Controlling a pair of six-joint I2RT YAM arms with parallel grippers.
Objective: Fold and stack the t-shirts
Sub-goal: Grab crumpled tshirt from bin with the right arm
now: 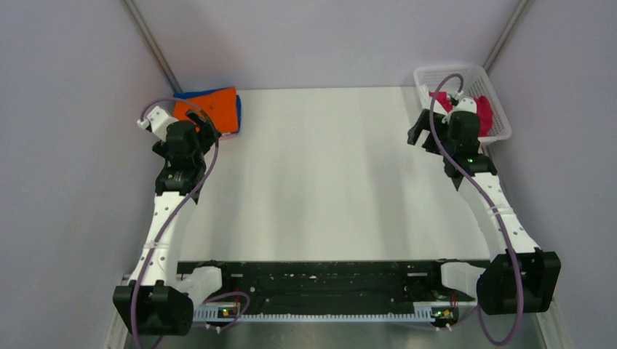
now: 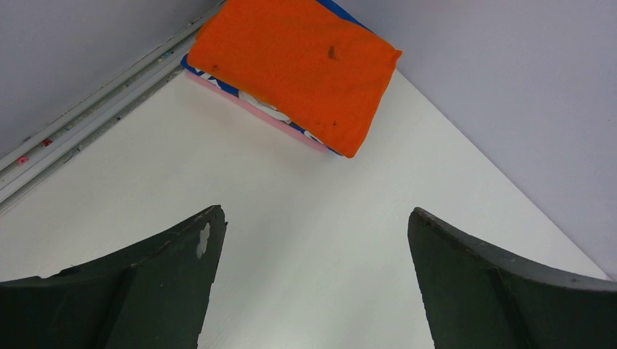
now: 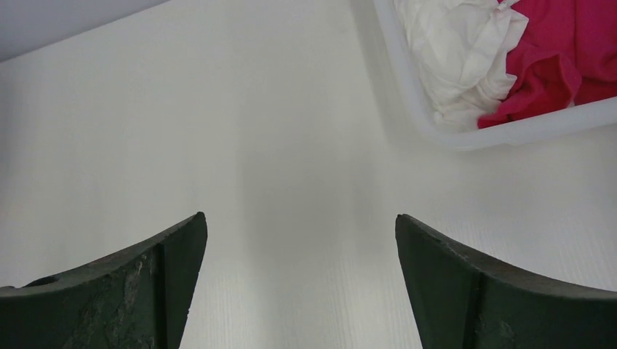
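Observation:
I need to move my right gripper over the basket next and down onto the crimson-pink t-shirt (image 1: 484, 113) (image 3: 560, 51), because the t-shirt is below the gripper, to its right in the top view.
A folded stack lies at the far left corner: an orange t-shirt (image 1: 211, 107) on top, over a blue one and a pink one. In the left wrist view the blue edge (image 2: 218, 81) and pink edge (image 2: 251, 110) show from under the orange shirt. My left gripper (image 1: 204, 125) (image 2: 314, 212) is open and empty, just short of the stack. A crumpled crimson-pink t-shirt (image 1: 484, 113) (image 3: 560, 51) and a white t-shirt (image 3: 458, 51) lie in the basket. My right gripper (image 1: 424, 135) (image 3: 300, 217) is open and empty over bare table, left of the basket.
The white mesh basket (image 1: 436, 76) (image 3: 407, 94) stands at the far right corner. Grey walls close in the table (image 1: 320, 167) at the back and both sides. A metal rail (image 2: 87, 109) runs along the left wall.

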